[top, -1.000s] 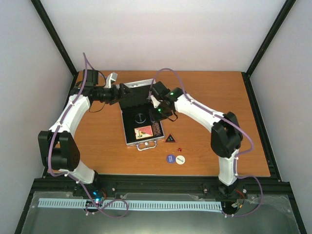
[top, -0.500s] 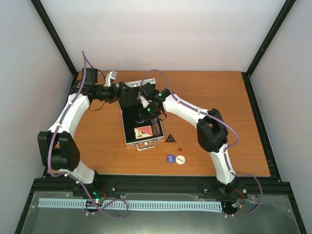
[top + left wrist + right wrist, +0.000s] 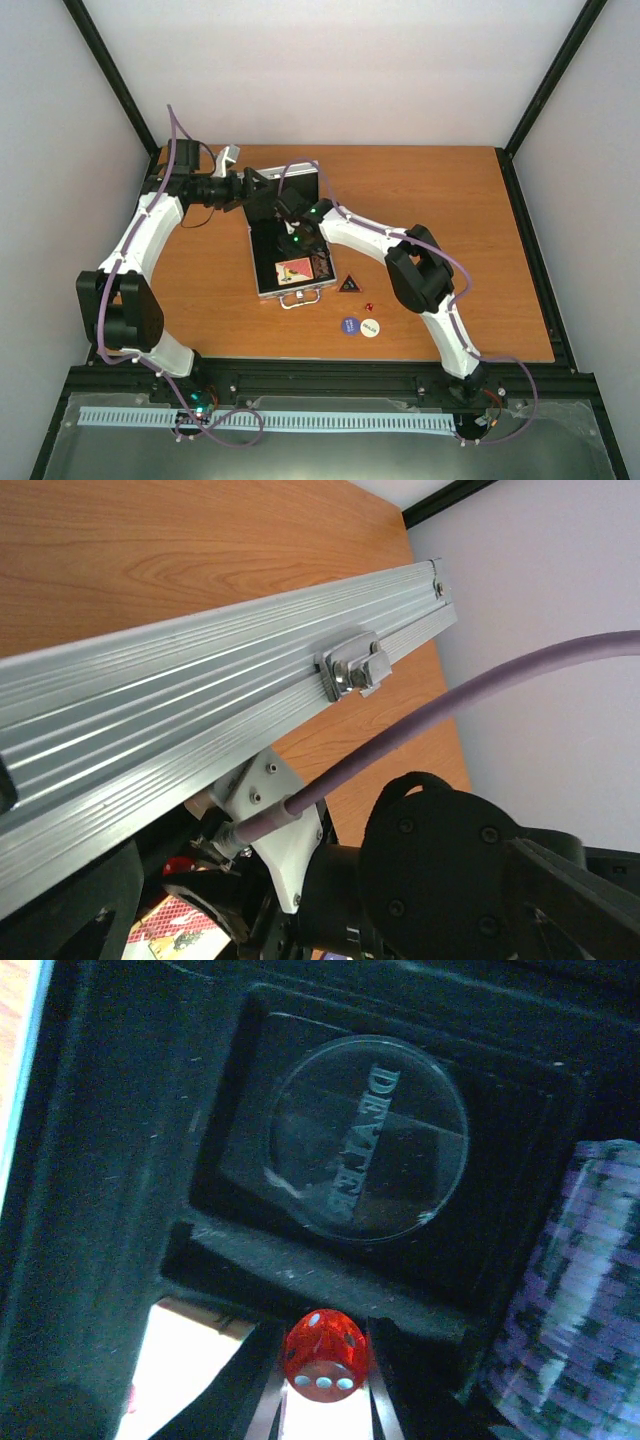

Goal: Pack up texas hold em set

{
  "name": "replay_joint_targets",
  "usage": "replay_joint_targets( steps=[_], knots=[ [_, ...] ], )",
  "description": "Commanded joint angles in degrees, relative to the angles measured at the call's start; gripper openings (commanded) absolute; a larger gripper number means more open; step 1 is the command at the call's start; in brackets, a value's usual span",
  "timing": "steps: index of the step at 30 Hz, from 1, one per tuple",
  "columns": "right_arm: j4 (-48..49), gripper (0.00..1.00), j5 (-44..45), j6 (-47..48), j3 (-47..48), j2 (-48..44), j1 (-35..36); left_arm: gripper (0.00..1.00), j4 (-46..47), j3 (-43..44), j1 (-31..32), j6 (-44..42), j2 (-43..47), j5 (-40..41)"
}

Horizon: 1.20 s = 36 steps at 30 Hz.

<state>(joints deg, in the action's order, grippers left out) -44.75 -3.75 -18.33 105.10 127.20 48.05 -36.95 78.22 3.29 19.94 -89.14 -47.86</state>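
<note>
The empty narrow slot (image 3: 393, 1318) beside the card box is below my right gripper. Next, I will move my right gripper down, shifting toward the chip stack (image 3: 590, 1290), and release the die.
The silver case (image 3: 300, 292) of the texas hold em set lies open in mid-table. Its ribbed lid (image 3: 180, 710) stands up against my left gripper (image 3: 254, 190), whose jaws are wide and grip nothing that I can see. My right gripper (image 3: 290, 232) hovers inside the case, shut on a red die (image 3: 322, 1350), just above the foam ridge between the clear dealer disc (image 3: 368, 1137) and the pink-orange card box (image 3: 293, 270). A dark chip stack (image 3: 590, 1290) fills the slot to the right. On the table lie the black triangle (image 3: 349, 284), another red die (image 3: 368, 306), a blue disc (image 3: 349, 325) and a white disc (image 3: 370, 327).
The lid's latch (image 3: 355, 667) sticks out from its rim. My right arm's elbow (image 3: 420, 270) hangs over the table just right of the case, near the triangle. Black frame posts run along the table's left and right edges.
My right arm has swung left from the case's right side to over its inside, with the red die in its fingers. The left arm and the lid have stayed put.
</note>
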Motion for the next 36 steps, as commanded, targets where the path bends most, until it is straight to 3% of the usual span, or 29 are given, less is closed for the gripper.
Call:
replay_joint_targets(
  steps=[1, 12, 20, 26, 36],
  knots=[
    [2.71, 0.12, 5.59, -1.34, -1.77, -0.3, 0.11, 1.0, 1.63, 0.89, 0.11, 0.21, 1.73, -0.76],
    [3.8, 0.13, 7.02, -1.41, -3.33, 2.0, 0.11, 1.0, 2.02, 0.44, 0.07, 0.38, 1.63, -1.11],
    [2.07, 0.53, 8.33, -1.81, -1.92, 3.33, 0.11, 1.0, 1.84, 0.7, 0.12, 0.12, 1.34, -1.09],
    [2.57, 0.61, 9.78, -1.59, -3.15, 0.43, 0.11, 1.0, 1.49, 0.83, 0.08, -0.1, 1.37, -0.9],
    [6.04, 0.66, 10.03, -0.71, -11.04, -11.25, 0.11, 1.0, 1.09, 0.48, 0.11, -0.63, 1.64, -0.36]
  ],
)
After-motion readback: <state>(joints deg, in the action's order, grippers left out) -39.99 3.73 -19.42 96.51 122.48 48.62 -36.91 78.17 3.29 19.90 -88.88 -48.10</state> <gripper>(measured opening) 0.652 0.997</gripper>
